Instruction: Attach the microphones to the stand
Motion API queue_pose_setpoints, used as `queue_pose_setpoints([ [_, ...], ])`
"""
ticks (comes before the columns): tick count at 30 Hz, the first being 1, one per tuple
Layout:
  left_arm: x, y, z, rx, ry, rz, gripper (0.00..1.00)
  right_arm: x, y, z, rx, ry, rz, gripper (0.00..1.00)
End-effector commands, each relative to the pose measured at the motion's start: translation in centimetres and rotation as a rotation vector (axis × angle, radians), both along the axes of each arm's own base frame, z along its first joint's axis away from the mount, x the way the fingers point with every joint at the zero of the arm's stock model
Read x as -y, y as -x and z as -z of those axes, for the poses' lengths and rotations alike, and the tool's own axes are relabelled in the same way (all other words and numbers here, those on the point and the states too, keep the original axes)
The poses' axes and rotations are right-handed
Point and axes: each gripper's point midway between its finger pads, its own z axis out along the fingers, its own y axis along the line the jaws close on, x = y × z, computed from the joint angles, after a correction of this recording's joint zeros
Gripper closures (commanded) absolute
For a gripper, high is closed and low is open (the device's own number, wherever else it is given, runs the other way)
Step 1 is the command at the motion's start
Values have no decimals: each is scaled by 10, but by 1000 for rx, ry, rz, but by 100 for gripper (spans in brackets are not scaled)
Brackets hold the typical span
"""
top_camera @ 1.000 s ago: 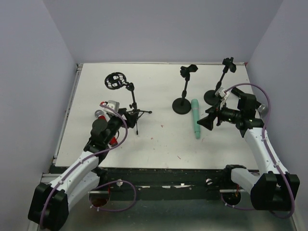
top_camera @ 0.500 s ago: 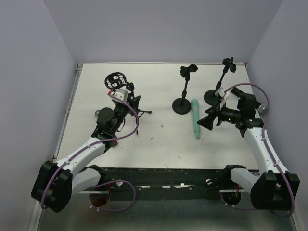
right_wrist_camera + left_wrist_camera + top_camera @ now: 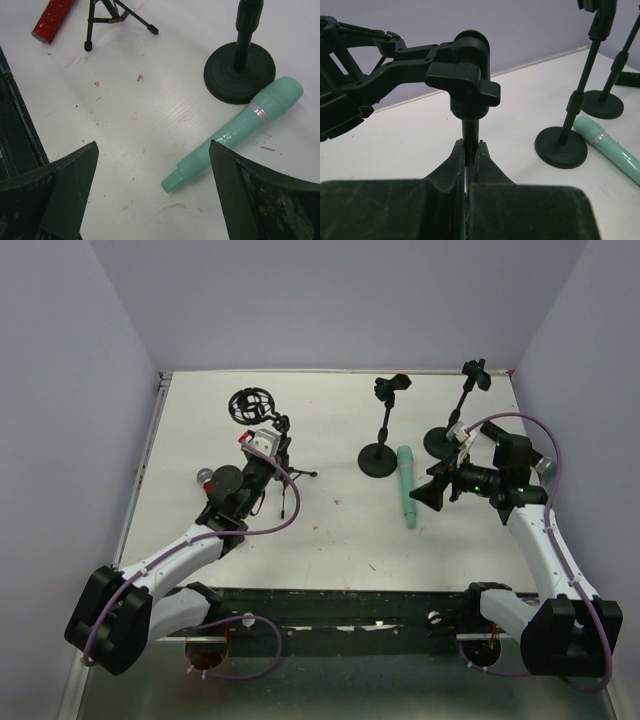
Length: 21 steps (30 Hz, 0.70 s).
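Note:
The left gripper will next carry the tripod pole toward the mint-green microphone (image 3: pixel 405 486) and slightly back, and then it will open.
My left gripper (image 3: pixel 276 460) (image 3: pixel 470 145) is shut on the thin pole of the black tripod stand (image 3: pixel 284 468) (image 3: pixel 470 127), just under its swivel knob. The stand's round shock mount (image 3: pixel 250 403) points to the back left. The red microphone (image 3: pixel 206 478) (image 3: pixel 52 12) lies on the table left of the tripod, mostly hidden under my left arm. The mint-green microphone (image 3: pixel 405 486) (image 3: pixel 235 131) lies beside a round-base stand (image 3: pixel 379 458) (image 3: pixel 240 70). My right gripper (image 3: pixel 432 493) (image 3: pixel 154 145) hovers open just right of the green microphone, holding nothing. I see no black microphone clearly.
A second round-base stand (image 3: pixel 441 440) (image 3: pixel 603 102) rises at the back right, close to my right arm. A dark object (image 3: pixel 628 79) lies beyond it at the edge of the left wrist view. Purple walls enclose the white table (image 3: pixel 330 540) on three sides.
My left arm swung from beside the red microphone to the tripod stand and closed on its pole. The shock mount shifted slightly right. The right arm stayed still.

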Motion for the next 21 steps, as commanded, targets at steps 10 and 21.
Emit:
queue_pose_setpoints([
  [10,66,87,-43,52,76,511,100,1,-3,-9,31,10,-7,0],
  [21,130,102,-38,74,113,574,100,2,-5,-4,20,18,0,0],
])
